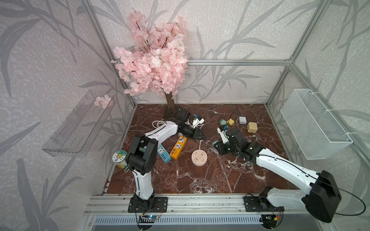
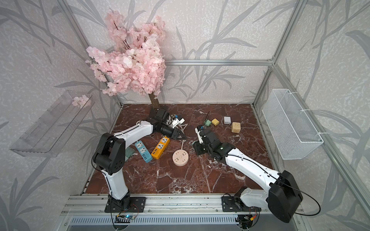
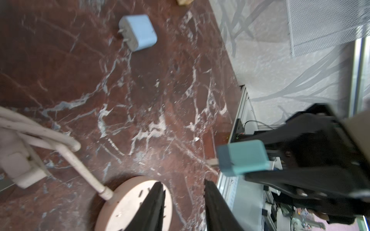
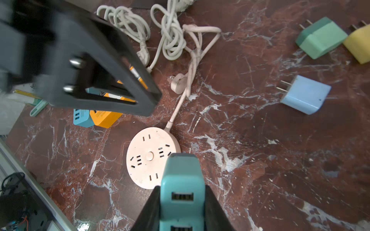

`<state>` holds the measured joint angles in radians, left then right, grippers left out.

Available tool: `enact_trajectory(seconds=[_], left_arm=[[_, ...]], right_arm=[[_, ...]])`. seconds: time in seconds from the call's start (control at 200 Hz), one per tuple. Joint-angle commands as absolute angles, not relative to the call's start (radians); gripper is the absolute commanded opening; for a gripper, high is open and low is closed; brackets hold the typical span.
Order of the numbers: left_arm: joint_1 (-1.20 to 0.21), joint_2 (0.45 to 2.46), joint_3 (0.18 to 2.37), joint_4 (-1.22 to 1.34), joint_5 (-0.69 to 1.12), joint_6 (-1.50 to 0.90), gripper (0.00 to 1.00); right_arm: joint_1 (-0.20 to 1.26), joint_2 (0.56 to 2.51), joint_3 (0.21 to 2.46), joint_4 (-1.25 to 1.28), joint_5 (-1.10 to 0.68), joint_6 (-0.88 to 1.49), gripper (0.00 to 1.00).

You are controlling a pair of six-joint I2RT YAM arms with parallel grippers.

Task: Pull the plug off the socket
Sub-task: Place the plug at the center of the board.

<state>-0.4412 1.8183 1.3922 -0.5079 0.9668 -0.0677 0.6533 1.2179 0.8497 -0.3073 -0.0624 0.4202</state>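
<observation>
My right gripper needs to carry the teal plug outward next, lower it onto the bare marble by the yellow plug (image 2: 220, 127), which is outward and below, and let go of it there.
The round pink socket (image 1: 199, 158) (image 2: 180, 158) lies flat on the marble table, and its white cord runs toward the back. In the right wrist view all the slots on the socket (image 4: 148, 158) are bare. My right gripper (image 4: 182, 192) is shut on a teal plug (image 4: 182, 180) with USB ports, held just above the table to the right of the socket. The left wrist view shows the teal plug (image 3: 243, 157) with its prongs free in the air. My left gripper (image 3: 184, 186) (image 1: 202, 137) is open and holds nothing, hovering over the socket's (image 3: 128, 204) far edge.
An orange power strip (image 1: 178, 147) and a blue one (image 1: 164, 153) lie left of the socket. Green (image 4: 320, 38), yellow (image 4: 358, 46) and light blue (image 4: 304, 97) loose plugs and a beige cube (image 1: 252, 127) sit at the back right. Coiled white cables (image 4: 170, 40) lie near the blossom tree (image 1: 152, 64).
</observation>
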Motion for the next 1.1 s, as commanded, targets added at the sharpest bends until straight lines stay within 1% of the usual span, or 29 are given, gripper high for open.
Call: enact_trajectory(seconds=[0.0,0.06,0.105,0.17,0.225,0.26,0.285,0.325,0.425,0.525,0.66,0.79,0.82,0.96,1.095], left_arm=[[-0.463,1.689,1.406,-0.606,0.855,0.023,0.55],[-0.466,1.61,1.388,-0.646,0.778,0.066,0.7],[-0.465,1.552,1.36,-0.657,0.714,0.092,0.75],[-0.465,1.483,1.335,-0.709,0.609,0.155,0.86],[-0.46,1.435,1.304,-0.754,0.552,0.207,0.92],[-0.458,1.405,1.28,-0.778,0.526,0.235,0.94],[-0.457,1.38,1.261,-0.79,0.496,0.236,0.95],[-0.454,1.345,1.226,-0.802,0.451,0.237,0.99],[-0.435,1.27,1.13,-0.812,0.402,0.252,1.0],[-0.393,1.254,1.061,-0.818,0.409,0.232,1.0],[-0.35,1.24,0.957,-0.74,0.449,0.186,1.0],[-0.35,1.223,0.959,-0.728,0.434,0.193,1.0],[-0.351,1.221,0.957,-0.727,0.442,0.194,1.0],[-0.355,1.239,0.948,-0.718,0.479,0.204,1.0],[-0.356,1.24,0.939,-0.71,0.467,0.207,1.0]], right_arm=[[0.573,1.147,0.797,-0.238,-0.117,0.481,0.0],[0.513,1.119,0.759,-0.208,-0.144,0.511,0.0],[0.465,1.106,0.734,-0.189,-0.168,0.53,0.0],[0.398,1.092,0.698,-0.16,-0.193,0.563,0.0],[0.346,1.081,0.668,-0.125,-0.217,0.592,0.0],[0.31,1.074,0.648,-0.1,-0.233,0.612,0.0],[0.289,1.07,0.635,-0.078,-0.245,0.625,0.0],[0.249,1.066,0.615,-0.048,-0.262,0.646,0.0],[0.166,1.077,0.581,0.015,-0.293,0.708,0.0],[0.114,1.105,0.552,0.083,-0.295,0.742,0.0],[0.064,1.184,0.505,0.207,-0.274,0.79,0.0],[0.028,1.306,0.506,0.342,-0.292,0.837,0.01],[0.026,1.339,0.518,0.367,-0.294,0.841,0.02],[0.02,1.501,0.58,0.46,-0.311,0.87,0.03],[0.017,1.653,0.635,0.575,-0.325,0.929,0.03]])
